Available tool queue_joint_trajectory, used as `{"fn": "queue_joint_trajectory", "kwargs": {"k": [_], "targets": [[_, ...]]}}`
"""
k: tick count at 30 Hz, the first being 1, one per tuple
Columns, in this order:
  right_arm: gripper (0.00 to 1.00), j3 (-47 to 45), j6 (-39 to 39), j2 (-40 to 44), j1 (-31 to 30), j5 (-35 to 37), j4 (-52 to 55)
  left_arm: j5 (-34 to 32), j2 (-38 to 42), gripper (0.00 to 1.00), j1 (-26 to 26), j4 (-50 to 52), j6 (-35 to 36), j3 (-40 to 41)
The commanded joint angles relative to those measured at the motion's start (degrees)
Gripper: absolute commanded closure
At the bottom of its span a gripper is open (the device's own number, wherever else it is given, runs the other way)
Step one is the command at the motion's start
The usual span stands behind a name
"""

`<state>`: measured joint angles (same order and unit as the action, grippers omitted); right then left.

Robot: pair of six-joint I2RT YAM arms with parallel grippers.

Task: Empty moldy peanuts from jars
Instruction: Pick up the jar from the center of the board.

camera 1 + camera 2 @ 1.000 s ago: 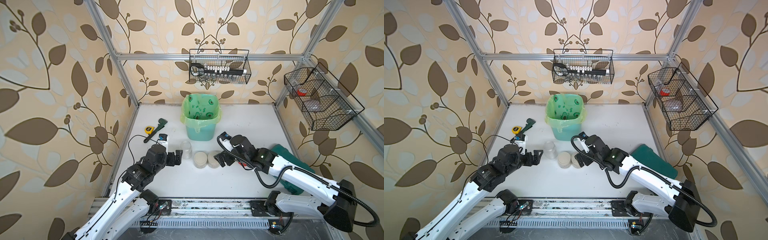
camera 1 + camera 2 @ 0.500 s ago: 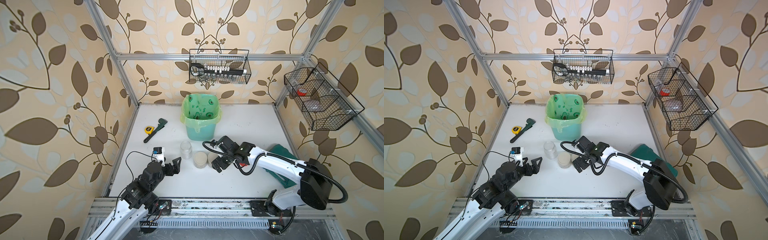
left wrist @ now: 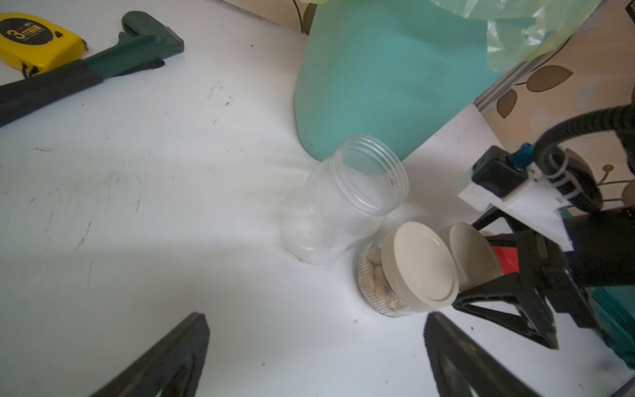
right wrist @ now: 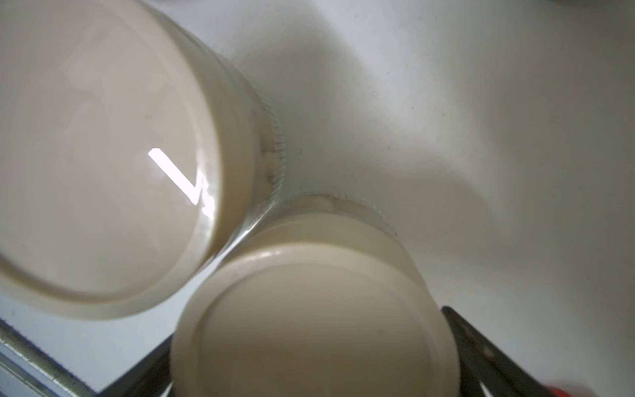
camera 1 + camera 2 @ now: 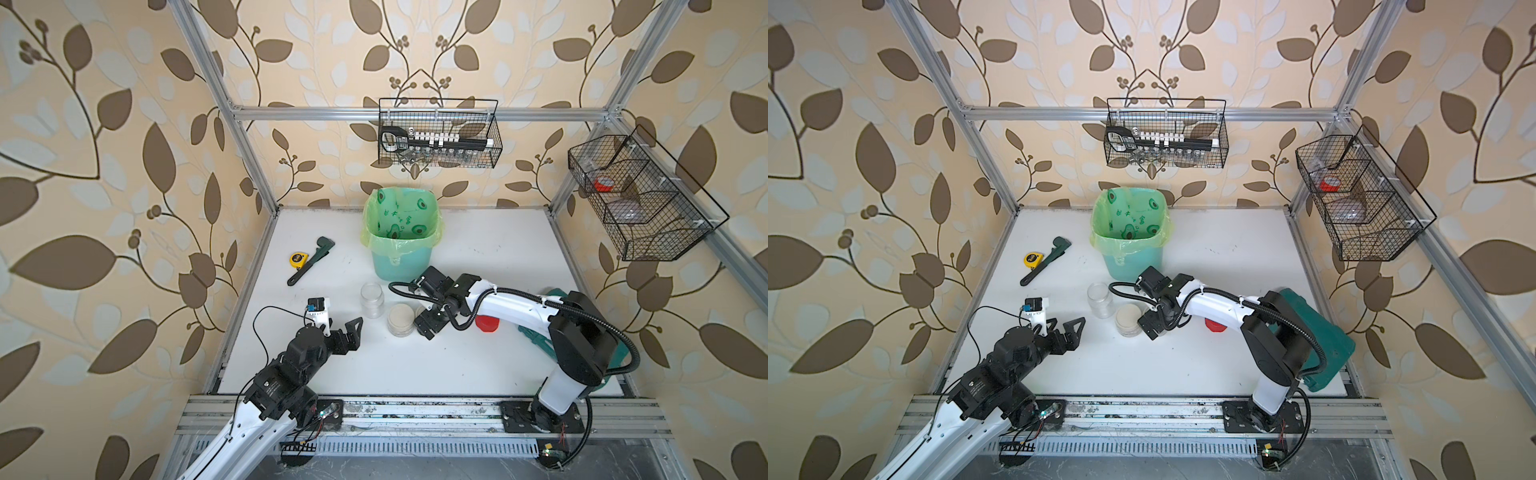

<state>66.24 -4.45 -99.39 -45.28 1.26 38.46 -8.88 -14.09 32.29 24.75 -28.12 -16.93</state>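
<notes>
The second jar's lid [image 4: 314, 327] already stands between my right gripper's open fingers, so the gripper shifts only slightly next and its fingers come together around that lid.
A tall clear jar [image 5: 372, 299] [image 5: 1100, 300] [image 3: 347, 202] stands lidless in front of the mint-green bin [image 5: 399, 262] [image 5: 1129, 266]; no nuts show in it. Its red lid [image 5: 487, 324] [image 5: 1214, 326] lies on the table. A short jar with a beige lid [image 5: 401, 319] [image 5: 1128, 320] [image 3: 412, 268] holds moldy peanuts [image 3: 376, 275]. Touching it is a second short jar [image 3: 470, 254] [image 4: 316, 309]. My right gripper [image 5: 430, 320] [image 5: 1156, 320] [image 4: 309, 361] is open, its jaws either side of that second jar's lid. My left gripper [image 5: 345, 326] [image 5: 1069, 322] [image 3: 314, 319] is open and empty, short of the jars.
A yellow tape measure [image 5: 298, 259] and a green wrench [image 5: 309, 259] lie at the back left. A teal case [image 5: 1320, 328] sits under the right arm at the table's right edge. Two wire baskets [image 5: 438, 133] [image 5: 640, 195] hang on the walls.
My right arm has folded back and its gripper has come down over the second short jar, uncovering the red lid. My left arm has drawn back toward the front edge.
</notes>
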Motion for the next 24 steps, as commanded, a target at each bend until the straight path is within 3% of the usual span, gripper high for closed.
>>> {"fn": "queue_joint_trajectory", "kwargs": {"k": [1, 12, 24], "targets": [[0.01, 2.1, 0.1, -1.5, 0.7, 1.4, 0.3, 1.1, 0.1, 0.01, 0.2, -2.1, -0.3, 0.0], [0.03, 3.3, 0.1, -3.7, 2.4, 0.4, -2.2, 1.8, -1.3, 0.01, 0.2, -2.0, -0.5, -0.5], [0.5, 1.2, -0.3, 0.9, 2.9, -2.9, 1.0, 3.3, -3.3, 0.01, 0.2, -3.6, 0.1, -0.8]]}}
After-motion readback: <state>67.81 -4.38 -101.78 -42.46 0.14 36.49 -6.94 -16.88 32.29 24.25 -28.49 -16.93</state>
